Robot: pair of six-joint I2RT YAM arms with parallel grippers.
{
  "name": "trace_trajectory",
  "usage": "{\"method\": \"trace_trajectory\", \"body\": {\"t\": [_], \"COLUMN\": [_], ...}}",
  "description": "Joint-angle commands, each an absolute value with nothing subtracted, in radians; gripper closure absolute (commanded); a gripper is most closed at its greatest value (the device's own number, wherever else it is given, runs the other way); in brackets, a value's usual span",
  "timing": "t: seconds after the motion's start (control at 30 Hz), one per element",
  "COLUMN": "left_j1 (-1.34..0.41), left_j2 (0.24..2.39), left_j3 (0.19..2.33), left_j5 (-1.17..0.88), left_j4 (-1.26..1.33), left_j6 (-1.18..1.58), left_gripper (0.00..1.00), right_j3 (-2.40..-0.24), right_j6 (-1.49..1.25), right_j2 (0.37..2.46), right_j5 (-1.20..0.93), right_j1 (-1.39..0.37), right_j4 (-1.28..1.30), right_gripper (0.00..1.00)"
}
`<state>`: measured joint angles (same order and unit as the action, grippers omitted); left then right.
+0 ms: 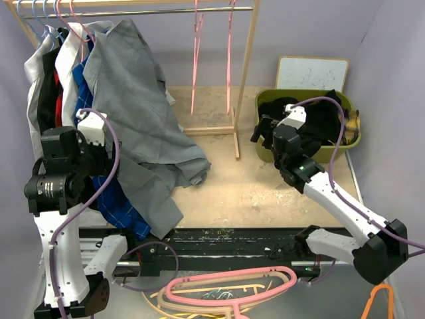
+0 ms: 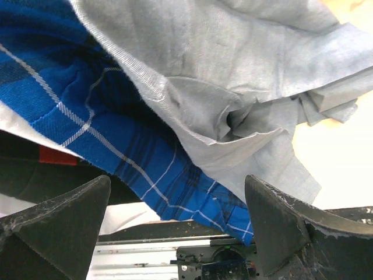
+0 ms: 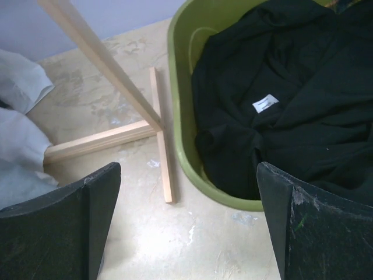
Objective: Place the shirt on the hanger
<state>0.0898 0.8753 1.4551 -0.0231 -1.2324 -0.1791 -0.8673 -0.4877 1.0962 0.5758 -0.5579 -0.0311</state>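
Note:
I will next move my right gripper over the bin's rim and down onto the fold beside the label showing on the black shirt (image 1: pixel 317 119), because the shirt is inside the bin.
The black shirt (image 1: pixel 317 119) lies crumpled in a green bin (image 1: pixel 265 151) at the right; in the right wrist view the shirt (image 3: pixel 285 111) shows a small white label. Two thin pink hangers (image 1: pixel 197 60) hang side by side from the wooden rail at the back. My right gripper (image 1: pixel 265 130) is open and empty, above the table just left of the bin's near rim (image 3: pixel 189 175). My left gripper (image 1: pixel 89 133) is open and empty, beside the hanging clothes at the left (image 2: pixel 178 186).
A large grey shirt (image 1: pixel 143 113) and blue plaid cloth (image 2: pixel 87 111) hang from the wooden rack (image 1: pixel 247 60) and drape onto the table. The rack's foot (image 3: pixel 160 134) lies beside the bin. A thick pink hanger (image 1: pixel 232 286) and an orange one (image 1: pixel 378 300) lie at the near edge.

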Motion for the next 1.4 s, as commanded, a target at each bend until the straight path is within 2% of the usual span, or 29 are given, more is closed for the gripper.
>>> {"method": "trace_trajectory", "body": {"t": [0.0, 0.23, 0.33, 0.43, 0.6, 0.83, 1.07, 1.37], "left_j1": [0.129, 0.216, 0.217, 0.217, 0.218, 0.218, 0.216, 0.216], "left_j2": [0.885, 0.902, 0.921, 0.929, 0.989, 1.006, 1.031, 1.018], "left_j3": [1.499, 1.479, 1.484, 1.475, 1.454, 1.465, 1.485, 1.452], "left_j5": [-0.192, -0.431, -0.466, -0.475, -0.431, -0.497, -0.518, -0.531], "left_j4": [-1.214, -1.161, -1.153, -1.145, -1.160, -1.177, -1.191, -1.193], "left_j6": [-0.201, -0.200, -0.212, -0.223, -0.245, -0.262, -0.271, -0.277], "left_gripper": [0.01, 0.01, 0.01, 0.01, 0.01, 0.01, 0.01, 0.01], "right_j3": [-0.910, -1.039, -1.057, -1.155, -1.322, -1.324, -1.357, -1.341], "right_j6": [-0.570, -0.589, -0.617, -0.657, -0.686, -0.704, -0.692, -0.681], "right_j2": [1.151, 1.184, 1.179, 1.246, 1.420, 1.511, 1.632, 1.728], "right_j5": [0.597, 0.488, 0.432, 0.387, 0.513, 0.613, 0.514, 0.516], "right_j1": [-0.497, -0.330, -0.233, -0.163, -0.158, -0.147, -0.109, -0.109], "right_j4": [-0.015, 0.051, 0.039, 0.137, 0.342, 0.344, 0.315, 0.317], "right_gripper": [0.00, 0.00, 0.00, 0.00, 0.00, 0.00, 0.00, 0.00]}}
